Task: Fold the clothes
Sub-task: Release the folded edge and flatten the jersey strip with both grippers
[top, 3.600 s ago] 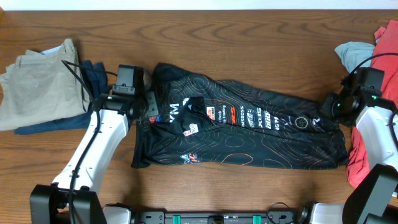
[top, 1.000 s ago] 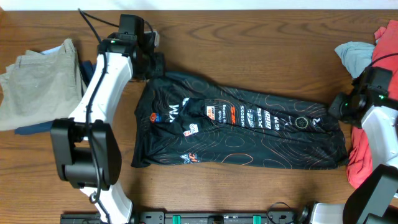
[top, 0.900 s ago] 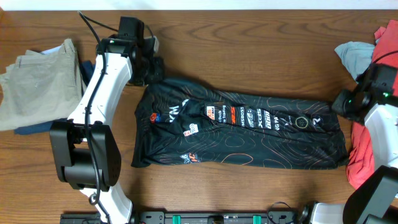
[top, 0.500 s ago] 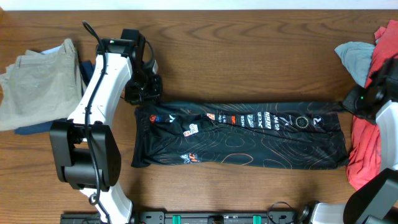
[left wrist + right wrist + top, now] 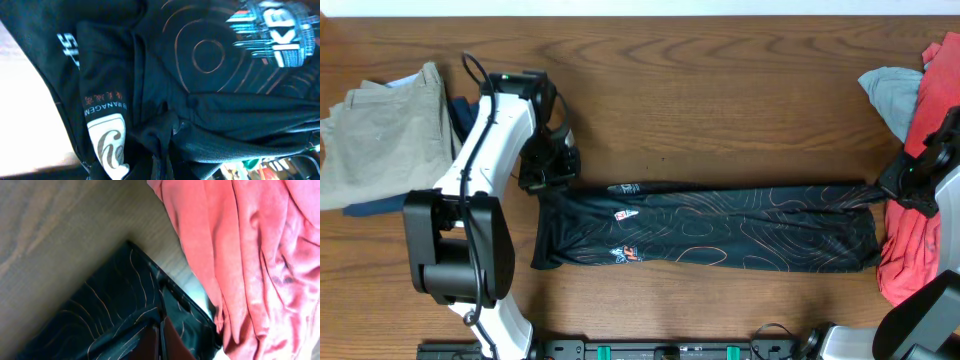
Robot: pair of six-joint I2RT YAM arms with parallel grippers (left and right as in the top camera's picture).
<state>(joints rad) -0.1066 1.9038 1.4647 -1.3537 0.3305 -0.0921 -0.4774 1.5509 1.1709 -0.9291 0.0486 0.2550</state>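
Note:
The pinched corner of the jersey is still at the jersey's far side. My left gripper should next pull it back toward the jersey's loose near edge [image 5: 554, 262], then let go.
The black jersey [image 5: 720, 225] with thin orange contour lines lies across the table as a long narrow band, its far edge laid over toward the front. My left gripper [image 5: 548, 175] is shut on the upper left corner of the band. In the left wrist view black fabric [image 5: 200, 75] with a white logo fills the frame, pinched at my left gripper [image 5: 162, 167]. My right gripper [image 5: 892, 187] is shut on the upper right corner. The right wrist view shows the jersey [image 5: 115, 310] clamped in the right gripper [image 5: 161, 340].
Khaki trousers [image 5: 375, 125] lie over a navy garment [image 5: 470, 115] at the far left, beside the left arm. A red garment [image 5: 920, 230] and a pale blue one [image 5: 890, 90] lie at the right edge; the red cloth [image 5: 250, 245] touches the jersey's right end.
Both grippers have moved toward the front of the table with the jersey's far edge, folding it lengthwise. The band is narrower and the row of sponsor logos is now hidden.

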